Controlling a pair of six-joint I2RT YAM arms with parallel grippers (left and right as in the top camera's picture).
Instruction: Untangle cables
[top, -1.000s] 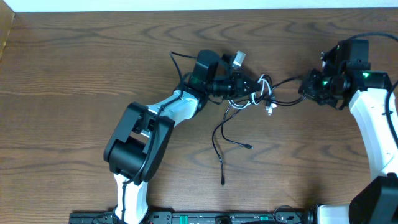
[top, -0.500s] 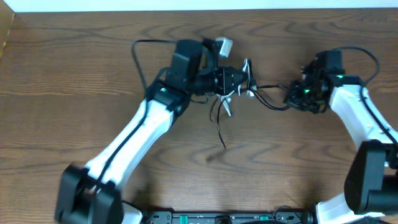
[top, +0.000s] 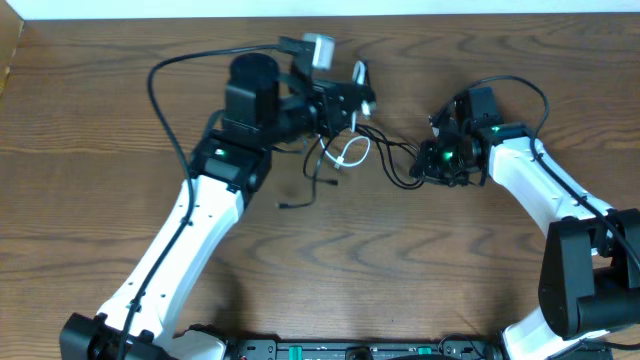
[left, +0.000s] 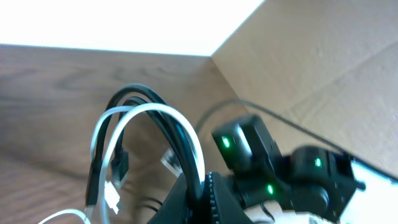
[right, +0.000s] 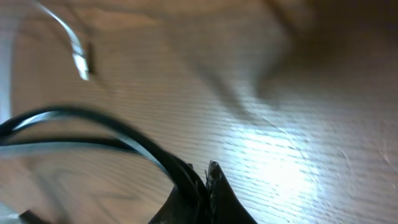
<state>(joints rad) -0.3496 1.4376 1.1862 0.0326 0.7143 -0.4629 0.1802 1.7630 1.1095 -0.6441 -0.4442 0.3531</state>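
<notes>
The right gripper will next move down and to its right in the overhead view to straighten the curved black cables, then release, since the tabletop there is bare.
The cables hang as a tangle between my two grippers above the table centre. A white cable (top: 350, 153) loops below my left gripper (top: 345, 100), which is shut on the bundle. In the left wrist view the white cable (left: 161, 115) and a black cable (left: 177, 130) arch up out of the shut jaws (left: 202, 186). Black cables (top: 395, 165) run right to my right gripper (top: 432, 160), which is shut on them. In the right wrist view the black cable (right: 93, 121) curves into the shut jaws (right: 205, 180). A thin black end (top: 300, 195) hangs down left.
The wooden table (top: 420, 280) fills the overhead view, with a white wall along the far edge. A cardboard panel (left: 323, 62) stands behind the right arm in the left wrist view. A black bar runs along the front edge (top: 330, 350).
Both grippers have moved left with the cables. The left arm has stretched out and lifted the bundle toward the far edge. The right gripper has followed inward, and the black cables between them hang slacker.
</notes>
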